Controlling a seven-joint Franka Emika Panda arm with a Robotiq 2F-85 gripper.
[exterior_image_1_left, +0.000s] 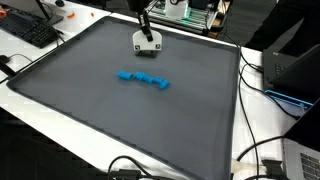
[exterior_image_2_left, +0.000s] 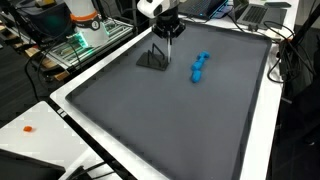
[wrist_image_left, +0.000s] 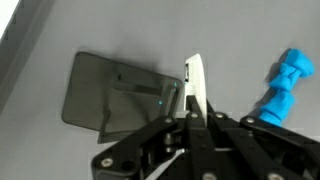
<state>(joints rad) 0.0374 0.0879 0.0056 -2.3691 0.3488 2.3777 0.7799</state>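
My gripper turns and lowers onto the dark holder and releases the white piece (wrist_image_left: 196, 82) next, since the holder lies below and to the left in the wrist view.
My gripper (exterior_image_1_left: 146, 28) hangs low over the far part of a dark grey mat (exterior_image_1_left: 120, 110). In the wrist view its fingers (wrist_image_left: 195, 112) are shut on a thin white flat piece (wrist_image_left: 196, 82), seen edge-on. That piece shows as a white slab (exterior_image_1_left: 148, 43) under the gripper in an exterior view. A black rectangular stand with raised holders lies on the mat beside it and also shows dark in an exterior view (exterior_image_2_left: 152, 58). A blue knobbly toy (exterior_image_1_left: 143, 78) lies on the mat apart from the gripper; it also shows in the other views (exterior_image_2_left: 200, 67) (wrist_image_left: 282, 85).
The mat lies on a white table (exterior_image_1_left: 60, 120). A black keyboard (exterior_image_1_left: 30, 30) sits off one side and a black device (exterior_image_1_left: 295, 65) with cables off the other. A rack with green lights (exterior_image_2_left: 85, 35) stands behind. A small orange thing (exterior_image_2_left: 30, 128) lies on the white edge.
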